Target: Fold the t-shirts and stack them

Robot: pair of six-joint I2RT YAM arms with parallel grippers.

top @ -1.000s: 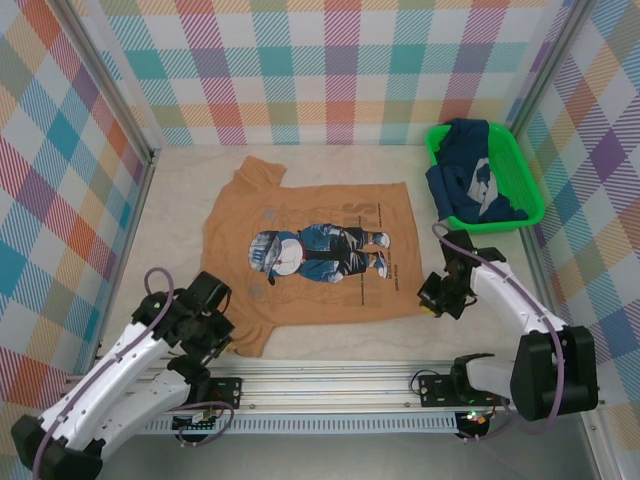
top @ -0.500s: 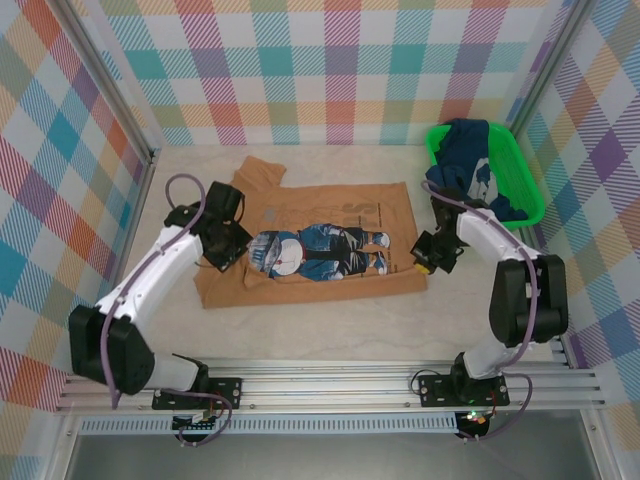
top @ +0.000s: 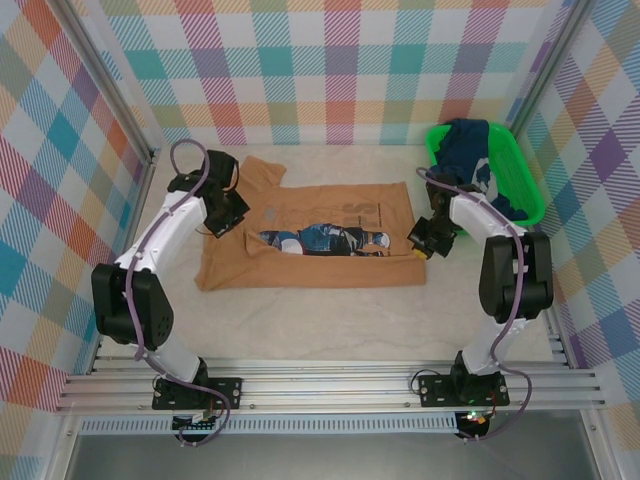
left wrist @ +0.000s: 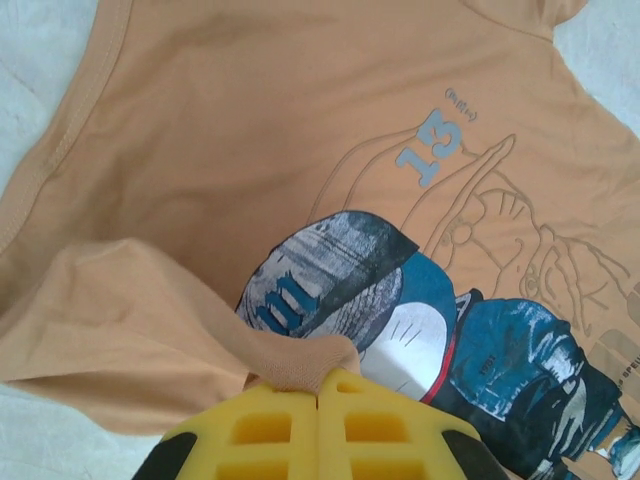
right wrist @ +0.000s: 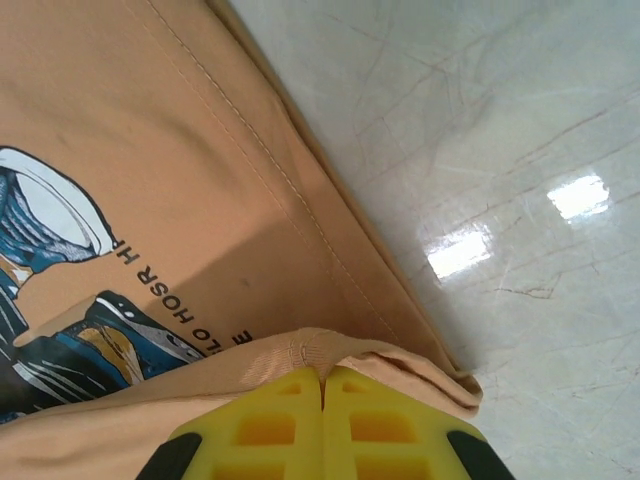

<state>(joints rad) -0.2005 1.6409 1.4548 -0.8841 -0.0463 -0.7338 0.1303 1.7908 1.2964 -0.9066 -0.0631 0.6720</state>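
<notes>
My left gripper will next lower the pinched edge, which is still raised above the shirt's front, down onto the left end of the cartoon print.
The tan-orange t-shirt [top: 310, 262] lies across the table's middle, its near half folded up over the blue-and-white cartoon print [top: 320, 240]. My left gripper [top: 228, 222] is shut on the shirt's edge at the left side; in the left wrist view the pinched cloth [left wrist: 300, 365] bunches at the yellow fingertips [left wrist: 318, 385] above the print [left wrist: 400, 320]. At the shirt's right side my right gripper [top: 420, 243] is shut on the hem [right wrist: 320, 352], held over the shirt's front [right wrist: 150, 150]. The navy blue t-shirt [top: 470, 175] sits heaped in the green basket [top: 530, 205].
The basket stands at the back right corner against the checked wall. Bare pale tabletop [top: 320, 330] runs between the shirt and the arm rail [top: 320, 385]. Metal frame posts edge the left [top: 130, 110] and right sides.
Both grippers have carried the shirt's near edge away from the rail toward the back, folding it over the print. The shirt now looks narrower front to back.
</notes>
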